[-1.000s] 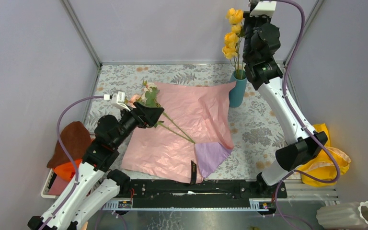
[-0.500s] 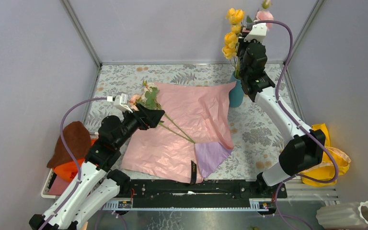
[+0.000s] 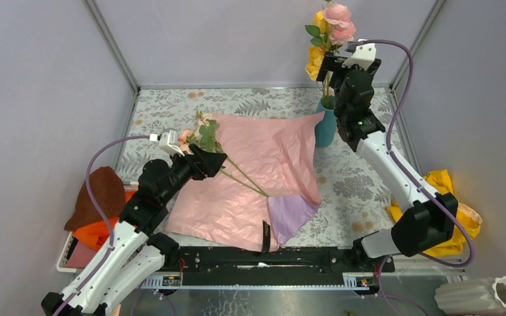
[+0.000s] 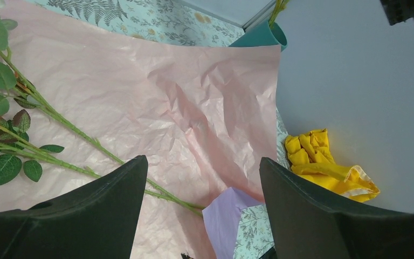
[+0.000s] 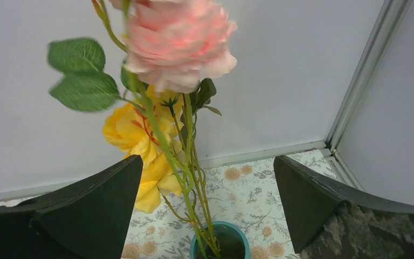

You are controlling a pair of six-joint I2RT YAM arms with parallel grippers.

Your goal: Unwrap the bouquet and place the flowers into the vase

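My right gripper should next move back and down onto the bare stems by the lilac corner (image 3: pixel 258 189), still lying on the paper.
The teal vase (image 3: pixel 327 125) stands at the back right with yellow roses (image 3: pixel 316 56) and pink roses (image 3: pixel 338 20) in it. My right gripper (image 3: pixel 331 64) hangs above its mouth (image 5: pixel 221 237), open, its fingers on either side of the stems (image 5: pixel 191 162) without touching them. The bouquet's pink paper (image 3: pixel 250 178) lies spread flat, with a lilac corner (image 3: pixel 290 217) and black ribbon (image 3: pixel 265 237) at its near edge. Cream and pink flowers (image 3: pixel 201 131) still lie on the paper, stems (image 4: pixel 59 121) running to the lilac corner. My left gripper (image 3: pixel 214 158) hovers open over them, holding nothing.
A yellow cloth (image 3: pixel 445 224) lies at the right edge, behind the right arm. A white ribbed vase (image 3: pixel 481 296) lies at the near right corner. Brown (image 3: pixel 102 191) and orange (image 3: pixel 92 234) cloths sit in a tray at the left. Walls enclose three sides.
The right gripper has opened and dropped lower, letting go of the pink roses, which now stand in the vase. The left arm has barely moved.
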